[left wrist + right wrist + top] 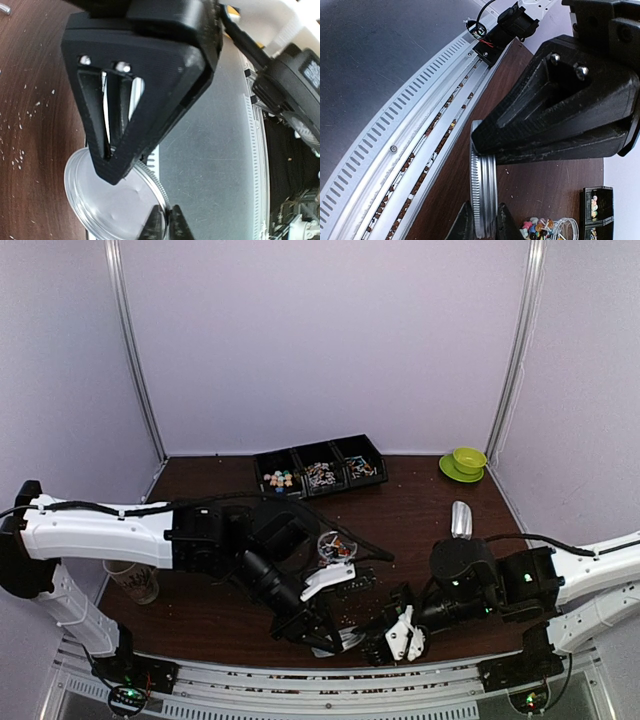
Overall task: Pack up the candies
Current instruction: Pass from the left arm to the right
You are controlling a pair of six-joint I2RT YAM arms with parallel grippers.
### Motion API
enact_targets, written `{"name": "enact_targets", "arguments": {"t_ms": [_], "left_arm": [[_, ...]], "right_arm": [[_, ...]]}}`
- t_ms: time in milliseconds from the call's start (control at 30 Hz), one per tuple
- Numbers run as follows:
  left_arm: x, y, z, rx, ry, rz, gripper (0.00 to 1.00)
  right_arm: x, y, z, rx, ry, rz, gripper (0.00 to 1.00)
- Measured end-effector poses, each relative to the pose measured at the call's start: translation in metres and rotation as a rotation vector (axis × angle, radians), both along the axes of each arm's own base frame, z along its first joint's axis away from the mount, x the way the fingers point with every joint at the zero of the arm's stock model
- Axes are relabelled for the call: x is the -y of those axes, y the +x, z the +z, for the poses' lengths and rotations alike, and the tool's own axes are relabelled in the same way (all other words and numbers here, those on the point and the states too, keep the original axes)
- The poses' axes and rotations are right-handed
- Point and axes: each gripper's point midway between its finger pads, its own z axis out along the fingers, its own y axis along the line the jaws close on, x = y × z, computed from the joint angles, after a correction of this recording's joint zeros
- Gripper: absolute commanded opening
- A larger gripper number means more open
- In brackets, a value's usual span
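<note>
Next, the right gripper swings the lid outward, lowers it onto bare tabletop beside the clear container and releases, since that open wood lies outward of the gripper.
A round silver lid [347, 639] with a knurled rim stands on edge near the table's front edge, between both grippers. My left gripper [167, 221] is shut on the lid's rim [150, 182]. My right gripper [482, 221] is shut across the lid's threaded side [485, 190]. A small clear container [335, 547] holds pastel candies [537, 231] just behind the grippers. More pastel candies [278, 479] fill the left compartment of a black tray [300, 454]. Thin white, red-marked candies [320, 475] fill its middle one.
A green cup on a saucer [464, 462] stands at the back right. A silver object [461, 518] lies right of centre. A ceramic mug [135, 581] stands at the left under my left arm. Pale crumbs dot the brown table [420, 505]. A metal rail [420, 130] runs along the front edge.
</note>
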Motion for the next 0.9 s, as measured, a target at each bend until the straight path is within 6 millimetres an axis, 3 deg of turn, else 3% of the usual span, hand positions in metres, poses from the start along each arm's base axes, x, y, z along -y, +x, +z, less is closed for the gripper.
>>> {"name": "enact_targets", "arguments": {"t_ms": [200, 233, 367, 500, 700, 800, 900], "left_arm": [[0.001, 0.005, -0.002, 0.029, 0.004, 0.014, 0.48], [0.001, 0.007, -0.003, 0.039, 0.005, 0.021, 0.59], [-0.004, 0.019, 0.001, 0.105, 0.012, 0.077, 0.86], [-0.019, 0.043, 0.026, 0.196, -0.01, 0.182, 0.95], [-0.062, 0.109, 0.088, 0.332, -0.095, 0.474, 0.98], [-0.086, 0.134, 0.102, 0.373, -0.101, 0.597, 0.98], [-0.098, 0.148, 0.099, 0.402, -0.062, 0.662, 0.98]], "right_arm": [[0.001, -0.001, 0.005, -0.015, 0.013, -0.006, 0.09], [0.002, -0.001, 0.006, -0.023, 0.018, -0.011, 0.08], [0.003, 0.001, 0.011, -0.06, 0.032, -0.048, 0.04], [0.002, 0.011, 0.018, -0.105, 0.069, -0.132, 0.01], [0.011, 0.047, 0.031, -0.217, 0.186, -0.334, 0.0], [0.019, 0.071, 0.035, -0.288, 0.259, -0.451, 0.0], [0.031, 0.099, 0.037, -0.373, 0.335, -0.577, 0.0]]}}
